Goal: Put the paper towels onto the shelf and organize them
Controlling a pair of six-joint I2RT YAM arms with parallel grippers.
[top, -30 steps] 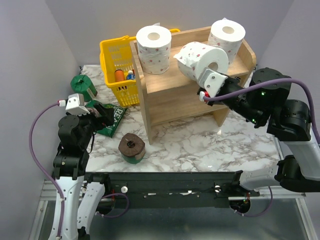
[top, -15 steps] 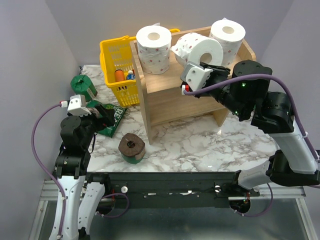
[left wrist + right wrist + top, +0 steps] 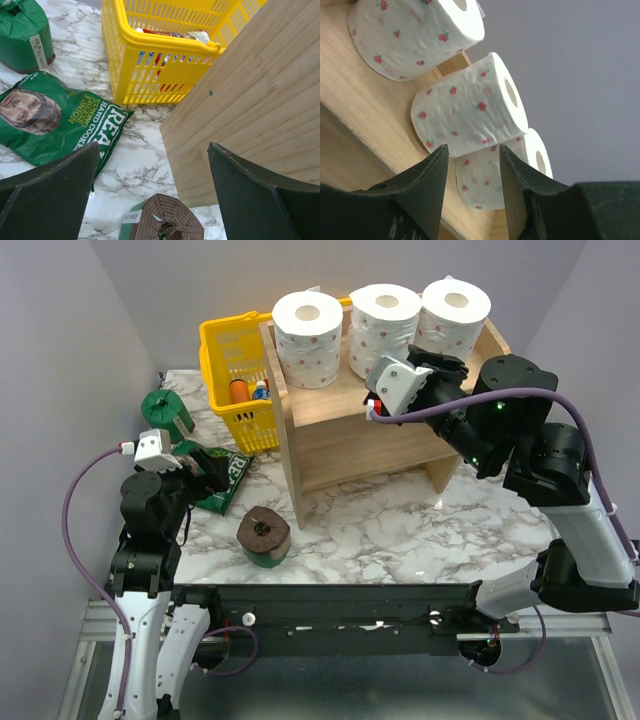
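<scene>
My left gripper lowers back and across onto the front roll's brown end (image 3: pixel 263 528) (image 3: pixel 167 220) next. That roll stands below it, to its right in the top view.
Three white dotted paper towels stand upright in a row on top of the wooden shelf (image 3: pixel 350 445): left (image 3: pixel 308 335), middle (image 3: pixel 383 328), right (image 3: pixel 455 315). My right gripper (image 3: pixel 432 362) hovers just in front of the middle and right rolls, open, with nothing between its fingers (image 3: pixel 472 150); the rolls (image 3: pixel 470 105) lie beyond its tips. A green-wrapped roll (image 3: pixel 167 412) stands at the far left of the table. Another (image 3: pixel 264 536) sits brown end up near the front. My left gripper (image 3: pixel 205 472) is wide open and empty (image 3: pixel 154 147), back and to the left of that roll (image 3: pixel 167 225).
A yellow basket (image 3: pixel 235 365) with bottles stands against the shelf's left side. A flat green bag (image 3: pixel 222 480) lies under my left gripper. The shelf's lower tier (image 3: pixel 370 420) holds nothing. Grey walls close in on three sides.
My right gripper carried the tilted white roll up onto the shelf top, stood it between the other two and opened off it. The left arm has not moved.
</scene>
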